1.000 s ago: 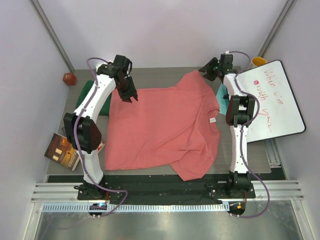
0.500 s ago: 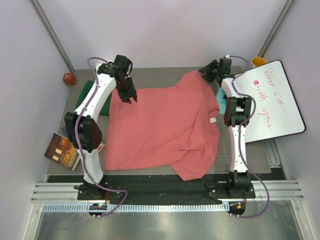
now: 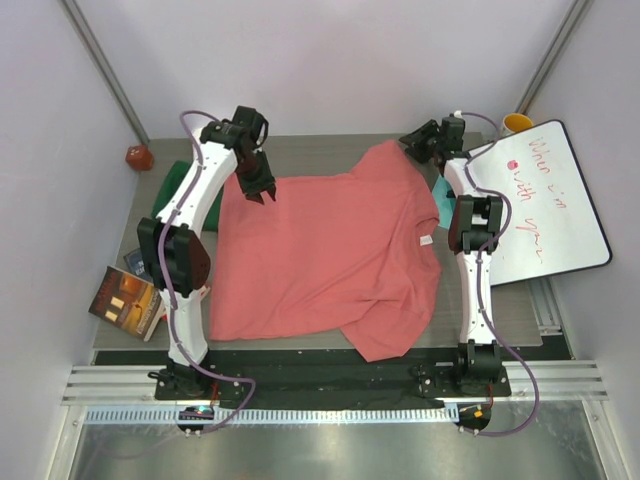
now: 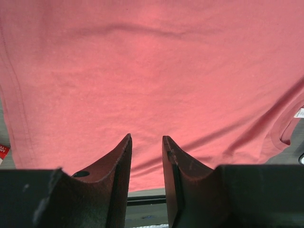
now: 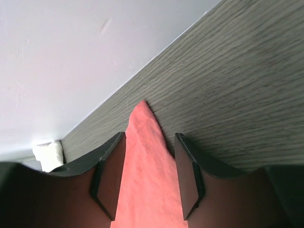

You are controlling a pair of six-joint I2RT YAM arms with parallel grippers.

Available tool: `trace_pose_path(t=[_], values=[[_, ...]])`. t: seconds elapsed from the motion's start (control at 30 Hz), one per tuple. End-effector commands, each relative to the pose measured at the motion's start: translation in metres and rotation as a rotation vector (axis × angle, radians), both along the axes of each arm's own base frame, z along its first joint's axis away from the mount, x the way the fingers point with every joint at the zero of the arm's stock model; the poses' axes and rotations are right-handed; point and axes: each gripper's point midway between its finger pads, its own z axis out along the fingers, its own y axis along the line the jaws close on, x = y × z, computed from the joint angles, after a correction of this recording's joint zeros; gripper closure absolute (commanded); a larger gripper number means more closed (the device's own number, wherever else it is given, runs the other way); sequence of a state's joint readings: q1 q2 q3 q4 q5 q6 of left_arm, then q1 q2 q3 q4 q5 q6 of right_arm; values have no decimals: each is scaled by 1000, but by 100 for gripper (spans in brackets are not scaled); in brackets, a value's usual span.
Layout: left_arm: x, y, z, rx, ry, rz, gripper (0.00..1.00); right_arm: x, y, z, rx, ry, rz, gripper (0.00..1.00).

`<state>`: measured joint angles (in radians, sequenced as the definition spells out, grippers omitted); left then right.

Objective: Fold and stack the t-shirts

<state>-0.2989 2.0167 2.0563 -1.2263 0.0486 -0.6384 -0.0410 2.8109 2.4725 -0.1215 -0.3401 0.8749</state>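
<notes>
My right gripper is open but still too high and too far out to grip the hem, so next it will go down and slightly back onto the pink sleeve's edge (image 3: 399, 147) (image 5: 151, 131) by the whiteboard and close.
The salmon-pink t-shirt (image 3: 325, 255) lies spread flat on the grey table, its white neck label (image 3: 425, 241) to the right. My left gripper (image 3: 258, 190) hovers open over the shirt's far left corner. In the left wrist view the fingers (image 4: 146, 140) stand a little apart with only pink cloth (image 4: 152, 71) below. My right gripper (image 3: 412, 143) is at the far sleeve tip. In the right wrist view it is open (image 5: 149, 137), with the pointed sleeve tip (image 5: 142, 123) lying below and beyond the fingertips, not pinched. The dark green shirt (image 3: 180, 178) lies folded under the left arm. The cream-white shirt is mostly hidden behind the left arm.
A whiteboard (image 3: 550, 200) leans at the right with a yellow cup (image 3: 517, 123) behind it. A teal item (image 3: 442, 200) lies by the right arm. A red object (image 3: 138, 157) sits at the far left. Glossy books (image 3: 125, 300) overhang the left edge. The back wall is close behind the sleeve.
The left arm's elbow has swung slightly right while its gripper stays over the shirt corner. The right gripper has crept a little left toward the sleeve tip. The shirt has not moved.
</notes>
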Motion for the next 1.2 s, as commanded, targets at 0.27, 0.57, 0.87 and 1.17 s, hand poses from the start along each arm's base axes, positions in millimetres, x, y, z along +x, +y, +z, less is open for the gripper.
trace_pose_path(t=[0.27,0.57,0.87,1.17], values=[[5,-4,-2,-5,10,-7,68,-37,40,-41,9,113,212,56],[5,-3,-5,1,19,-9,68,-42,48,-45,5,119,240,61],[4,-2,-8,7,28,-18,68,-38,43,-49,-12,128,202,87],[16,8,-24,25,23,42,68,-29,38,-11,-39,57,190,99]])
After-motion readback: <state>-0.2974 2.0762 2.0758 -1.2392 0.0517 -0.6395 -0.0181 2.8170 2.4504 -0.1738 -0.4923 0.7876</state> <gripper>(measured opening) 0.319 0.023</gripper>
